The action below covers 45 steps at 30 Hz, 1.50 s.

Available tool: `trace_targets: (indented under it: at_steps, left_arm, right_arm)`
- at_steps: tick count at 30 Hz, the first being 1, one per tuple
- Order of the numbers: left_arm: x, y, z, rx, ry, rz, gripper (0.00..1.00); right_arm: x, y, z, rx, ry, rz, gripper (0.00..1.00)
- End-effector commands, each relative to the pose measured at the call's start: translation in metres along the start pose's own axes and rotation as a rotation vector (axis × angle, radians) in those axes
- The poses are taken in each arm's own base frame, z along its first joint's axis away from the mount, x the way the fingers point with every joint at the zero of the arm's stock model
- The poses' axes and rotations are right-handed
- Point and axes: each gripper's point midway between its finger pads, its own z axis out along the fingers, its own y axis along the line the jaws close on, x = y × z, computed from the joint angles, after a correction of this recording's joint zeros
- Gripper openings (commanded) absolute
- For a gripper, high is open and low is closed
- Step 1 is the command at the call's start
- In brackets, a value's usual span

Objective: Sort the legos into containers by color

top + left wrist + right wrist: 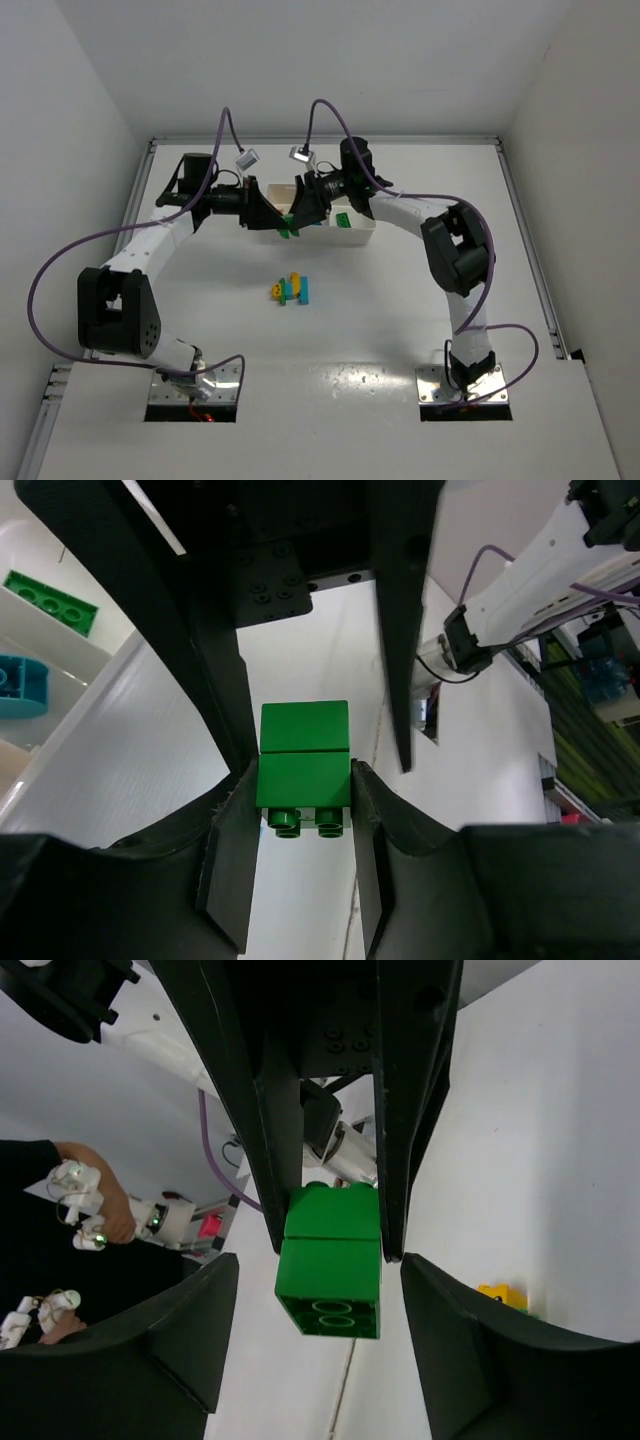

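The green lego's tray section (pixel 346 221) (pixel 56 599) is to the right in the top view. My left gripper will next carry its brick outward over that section to let go of it there.
A green stack of two legos (pixel 290 229) hangs above the table just in front of the white tray (pixel 362 238). My left gripper (pixel 281 226) is shut on its stud-end brick (pixel 303 780). My right gripper (pixel 300 220) faces it, open, with its fingers (pixel 200 1330) wide on either side of the stack (pixel 330 1265), not touching. The tray holds a green lego (pixel 343 220), also seen in the left wrist view (pixel 50 602) with a cyan one (pixel 20 685) in the neighbouring compartment. A small cluster of yellow, cyan and green legos (pixel 292 290) lies mid-table.
Purple cables (pixel 330 115) loop above both wrists. The tray stands toward the back of the table, with white enclosure walls on the left, right and behind. A yellow lego (pixel 503 1297) shows on the table in the right wrist view.
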Motion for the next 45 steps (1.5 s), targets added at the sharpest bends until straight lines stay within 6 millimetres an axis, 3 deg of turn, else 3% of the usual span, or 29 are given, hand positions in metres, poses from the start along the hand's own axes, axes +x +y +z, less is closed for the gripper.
trace_targets:
  at_steps: [1,2,4,5,7,9,14,15,16,17,18,19,21,22,23,26,29,30,31,34,35,37,38,41,42,43,45]
  left_arm:
    - [-0.017,-0.008,0.002,0.023,-0.015,0.087,0.20]
    - [-0.016,-0.010,0.004,0.030,-0.010,0.089,0.20]
    - [-0.016,-0.008,0.004,0.018,-0.010,0.089,0.20]
    - [-0.012,-0.007,0.005,0.018,-0.007,0.079,0.20]
    - [-0.009,-0.004,0.004,-0.003,-0.007,0.074,0.20]
    - [-0.008,-0.009,0.002,-0.017,-0.012,0.086,0.19]
    - [0.014,-0.001,-0.007,-0.142,-0.023,0.091,0.18]
    - [0.011,-0.003,-0.005,-0.154,-0.025,0.115,0.18]
    - [0.009,0.003,-0.003,-0.214,-0.027,0.137,0.18]
    - [0.002,0.006,-0.001,-0.237,-0.044,0.154,0.18]
    - [0.000,0.010,0.000,-0.267,-0.050,0.151,0.18]
    - [-0.014,0.017,0.002,-0.333,-0.064,0.169,0.18]
    - [-0.029,0.023,0.007,-0.377,-0.083,0.205,0.19]
    - [-0.034,0.022,0.015,-0.394,-0.079,0.222,0.19]
    - [-0.051,0.028,0.013,-0.463,-0.106,0.248,0.19]
    - [-0.069,0.046,0.031,-0.546,-0.114,0.243,0.20]
    - [-0.081,0.050,0.049,-0.584,-0.119,0.255,0.24]
    - [-0.077,0.059,0.057,-0.594,-0.101,0.245,0.24]
    - [-0.083,0.056,0.065,-0.589,-0.103,0.259,0.24]
    - [-0.085,0.065,0.076,-0.599,-0.104,0.237,0.24]
    - [-0.084,0.070,0.086,-0.591,-0.095,0.237,0.24]
    - [-0.085,0.081,0.094,-0.592,-0.091,0.219,0.24]
    - [-0.085,0.082,0.100,-0.584,-0.092,0.213,0.24]
    - [-0.092,0.087,0.114,-0.563,-0.101,0.217,0.24]
    - [-0.085,0.096,0.124,-0.560,-0.081,0.195,0.24]
    - [-0.087,0.101,0.128,-0.559,-0.085,0.198,0.24]
    - [-0.093,0.097,0.146,-0.526,-0.082,0.214,0.24]
  right_arm:
    - [-0.022,0.032,0.001,-0.024,0.001,-0.156,0.59]
    - [-0.024,0.030,0.001,-0.017,-0.006,-0.156,0.46]
    - [-0.023,0.033,0.001,-0.018,-0.006,-0.165,0.29]
    - [-0.020,0.031,0.001,-0.017,-0.006,-0.153,0.11]
    - [-0.024,0.033,-0.010,0.007,-0.029,-0.159,0.02]
    - [-0.020,0.033,-0.019,0.024,-0.042,-0.152,0.00]
    - [-0.019,0.030,-0.081,0.154,-0.144,-0.110,0.00]
    - [-0.019,0.026,-0.092,0.187,-0.163,-0.095,0.00]
    - [-0.027,0.006,-0.114,0.297,-0.196,-0.210,0.00]
    - [-0.006,-0.002,-0.123,0.383,-0.177,-0.042,0.00]
    - [0.000,-0.033,-0.141,0.594,-0.134,-0.065,0.00]
    - [-0.003,-0.043,-0.152,0.702,-0.028,-0.241,0.00]
    - [0.016,-0.072,-0.180,0.925,0.071,-0.208,0.00]
    - [0.021,-0.076,-0.185,0.952,0.081,-0.196,0.00]
    - [0.025,-0.083,-0.189,0.977,0.096,-0.189,0.00]
    - [0.036,-0.101,-0.209,1.087,0.149,-0.180,0.00]
    - [0.040,-0.111,-0.217,1.153,0.171,-0.181,0.00]
    - [0.042,-0.114,-0.220,1.171,0.173,-0.183,0.02]
    - [0.040,-0.115,-0.218,1.182,0.177,-0.195,0.18]
    - [0.048,-0.123,-0.222,1.203,0.193,-0.176,0.48]
    - [0.046,-0.123,-0.220,1.196,0.179,-0.176,0.66]
    - [0.038,-0.120,-0.217,1.183,0.152,-0.191,0.79]
    - [0.038,-0.120,-0.217,1.183,0.147,-0.183,0.81]
    - [0.012,-0.100,-0.218,1.172,0.062,-0.219,0.82]
    - [0.007,-0.093,-0.219,1.175,0.052,-0.236,0.82]
    - [-0.009,-0.076,-0.218,1.183,0.017,-0.276,0.82]
    - [-0.017,-0.057,-0.227,1.206,-0.041,-0.290,0.82]
